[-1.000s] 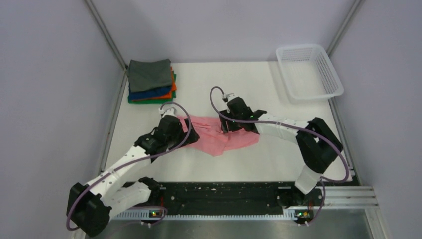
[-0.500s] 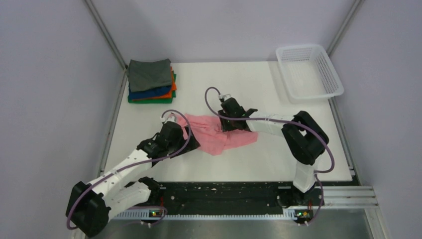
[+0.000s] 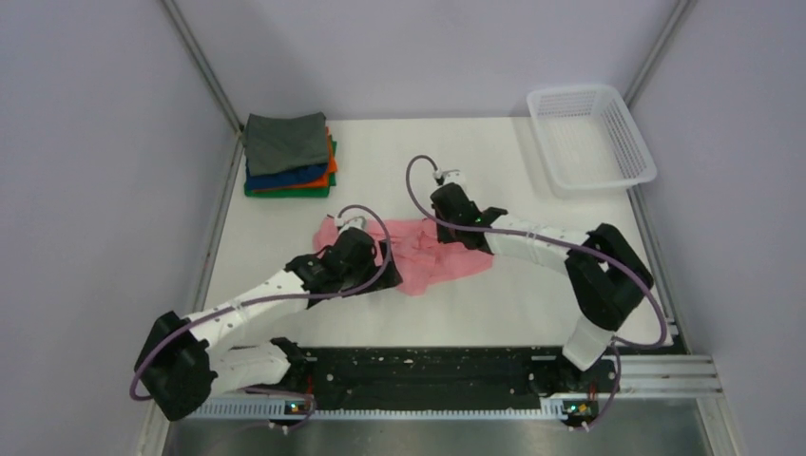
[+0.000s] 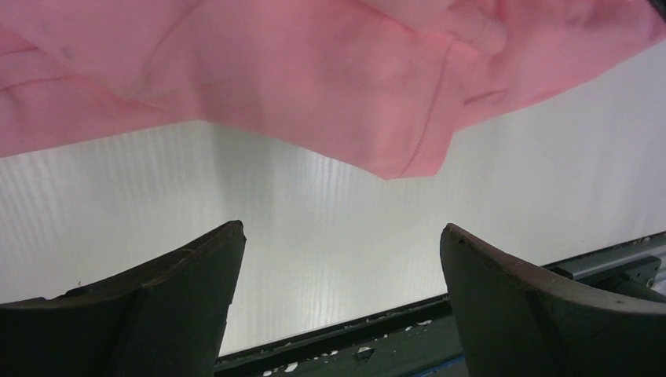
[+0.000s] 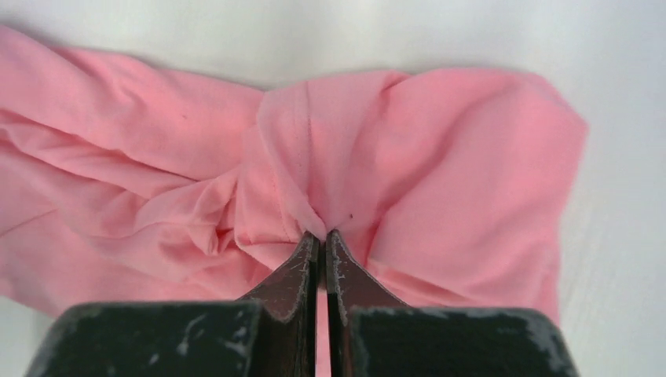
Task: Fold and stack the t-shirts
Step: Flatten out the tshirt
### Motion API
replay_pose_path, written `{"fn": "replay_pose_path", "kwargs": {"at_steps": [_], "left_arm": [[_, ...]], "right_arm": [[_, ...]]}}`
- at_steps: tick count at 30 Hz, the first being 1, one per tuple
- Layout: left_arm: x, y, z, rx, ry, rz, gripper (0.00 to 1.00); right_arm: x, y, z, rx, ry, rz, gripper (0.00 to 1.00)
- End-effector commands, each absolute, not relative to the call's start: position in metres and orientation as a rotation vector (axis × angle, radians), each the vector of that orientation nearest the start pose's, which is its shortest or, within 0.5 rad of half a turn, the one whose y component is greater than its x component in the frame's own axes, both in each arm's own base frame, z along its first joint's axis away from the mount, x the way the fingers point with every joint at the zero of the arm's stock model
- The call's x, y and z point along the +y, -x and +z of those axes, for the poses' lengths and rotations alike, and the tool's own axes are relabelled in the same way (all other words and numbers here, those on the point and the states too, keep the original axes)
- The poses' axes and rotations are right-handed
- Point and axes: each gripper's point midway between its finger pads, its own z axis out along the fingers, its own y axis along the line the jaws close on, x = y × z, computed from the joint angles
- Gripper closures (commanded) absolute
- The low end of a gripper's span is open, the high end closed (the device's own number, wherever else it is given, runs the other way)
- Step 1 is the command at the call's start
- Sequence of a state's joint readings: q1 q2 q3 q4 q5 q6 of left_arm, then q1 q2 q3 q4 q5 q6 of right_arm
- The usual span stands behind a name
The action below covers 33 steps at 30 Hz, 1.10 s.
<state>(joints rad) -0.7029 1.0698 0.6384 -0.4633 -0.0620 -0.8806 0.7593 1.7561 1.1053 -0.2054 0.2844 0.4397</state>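
Note:
I will move my left gripper down and to the right in the top view next, onto a stitched corner of the pink t-shirt, because the corner sticks out toward the bar.
The pink t-shirt (image 3: 432,261) lies crumpled in the middle of the white table. In the right wrist view, my right gripper (image 5: 321,234) is shut on a raised fold of the pink t-shirt (image 5: 471,173), near its far edge. From above, the right gripper (image 3: 443,226) sits over the shirt's back side. My left gripper (image 4: 342,228) is open, with bare table between its fingers and the pink t-shirt (image 4: 314,71) just past the fingertips. In the top view the left gripper (image 3: 363,258) hangs over the shirt's left part. Folded t-shirts (image 3: 288,157), dark grey on top, are stacked at the back left.
A white mesh basket (image 3: 591,138) stands at the back right corner. The black rail (image 3: 428,366) with both arm bases runs along the near table edge. Metal frame posts rise at the back corners.
My right gripper has closed on a fold of the pink shirt and shifted slightly back. The left arm has swung to the right, uncovering the shirt's left end. Its jaws stayed open.

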Motion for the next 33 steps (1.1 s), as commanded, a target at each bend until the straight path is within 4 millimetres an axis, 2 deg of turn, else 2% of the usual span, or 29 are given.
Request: {"fn": "replay_pose_path", "kwargs": {"at_steps": [1,5,8,11,13,16,21,25,31,33], "left_arm": [[-0.239,-0.21,0.101,2.505,0.114,-0.586,0.01],[-0.272,-0.211,0.095,2.538,0.007,-0.478,0.03],[-0.294,-0.209,0.083,2.578,-0.073,-0.406,0.16],[-0.305,-0.21,0.072,2.612,-0.108,-0.314,0.25],[-0.303,-0.209,0.063,2.639,-0.104,-0.25,0.3],[-0.297,-0.207,0.054,2.657,-0.097,-0.191,0.31],[-0.281,-0.21,0.032,2.663,-0.025,-0.046,0.33],[-0.284,-0.205,0.02,2.697,-0.017,-0.047,0.4],[-0.266,-0.205,0.022,2.672,0.037,0.027,0.52],[-0.26,-0.206,0.026,2.653,0.062,0.035,0.6]], "right_arm": [[0.261,-0.336,0.124,2.243,0.162,0.25,1.0],[0.24,-0.33,0.148,2.21,0.091,0.317,1.0],[0.215,-0.329,0.155,2.198,0.015,0.323,1.0],[0.195,-0.324,0.153,2.2,-0.041,0.335,1.0],[0.185,-0.323,0.154,2.194,-0.067,0.333,1.0],[0.177,-0.322,0.152,2.192,-0.088,0.328,1.0],[0.174,-0.32,0.147,2.203,-0.095,0.327,1.0],[0.171,-0.32,0.145,2.205,-0.106,0.321,1.0],[0.163,-0.321,0.141,2.21,-0.13,0.301,1.0],[0.162,-0.321,0.139,2.213,-0.132,0.297,1.0]]}}
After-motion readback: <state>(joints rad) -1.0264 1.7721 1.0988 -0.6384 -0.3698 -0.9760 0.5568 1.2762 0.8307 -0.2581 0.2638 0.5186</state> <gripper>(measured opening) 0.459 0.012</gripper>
